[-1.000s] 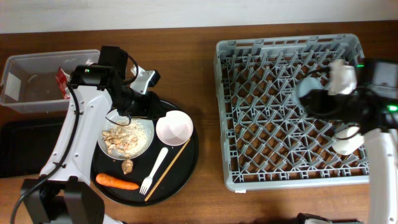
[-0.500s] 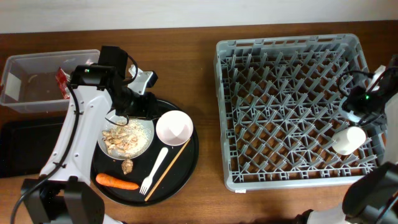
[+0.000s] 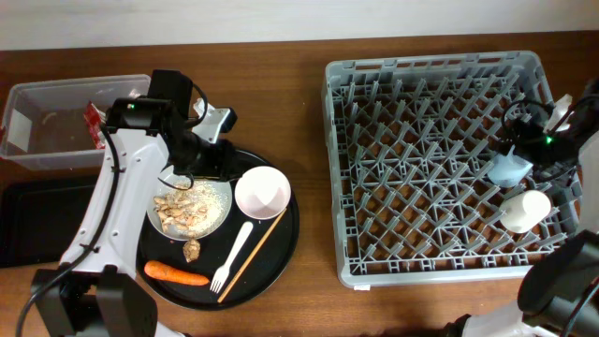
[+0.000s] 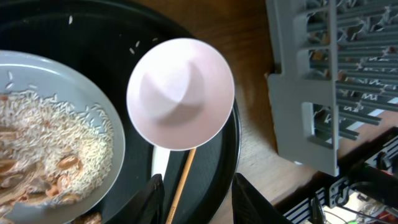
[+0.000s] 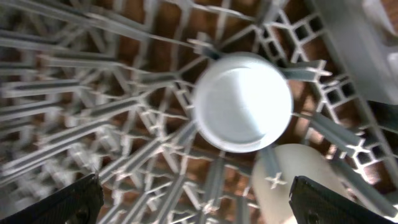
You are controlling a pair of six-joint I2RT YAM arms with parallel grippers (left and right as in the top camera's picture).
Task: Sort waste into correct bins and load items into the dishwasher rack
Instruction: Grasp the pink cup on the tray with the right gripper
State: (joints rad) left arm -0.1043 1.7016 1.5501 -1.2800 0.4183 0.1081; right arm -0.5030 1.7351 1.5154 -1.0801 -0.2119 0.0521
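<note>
The pink cup is across the rack (image 3: 430,159), to the left in the overhead view. My right gripper should next swing over to the cup and down onto its rack-side rim (image 3: 288,189).
The light-blue cup (image 3: 509,169) (image 5: 242,102) sits upside down in the grey rack (image 3: 430,159) beside the white cup (image 3: 525,210) (image 5: 305,180). My right gripper (image 3: 536,140) (image 5: 199,208) hangs open and empty above them. My left gripper (image 3: 217,161) (image 4: 196,205) is open and empty over the cream bowl (image 3: 262,194) (image 4: 180,93). The plate (image 3: 217,212) (image 4: 112,134) holds rice and beige chunks. The fork (image 3: 232,257), the chopstick (image 3: 255,253) (image 4: 183,186), a carrot (image 3: 176,273) and a beige chunk (image 3: 192,250) lie nearby. The red wrapper (image 3: 94,122) lies in the clear tub (image 3: 47,150). No tissue shows.
The plate, bowl, fork, chopstick and scraps all rest on a large round black tray (image 3: 285,239). The shallow black tray (image 3: 28,220) lies at the left edge below the tub. Bare wooden table separates the round tray from the rack.
My right gripper has swung to the rack's right side and let go of the light-blue cup, which now sits beside the white cup. The left arm has not moved.
</note>
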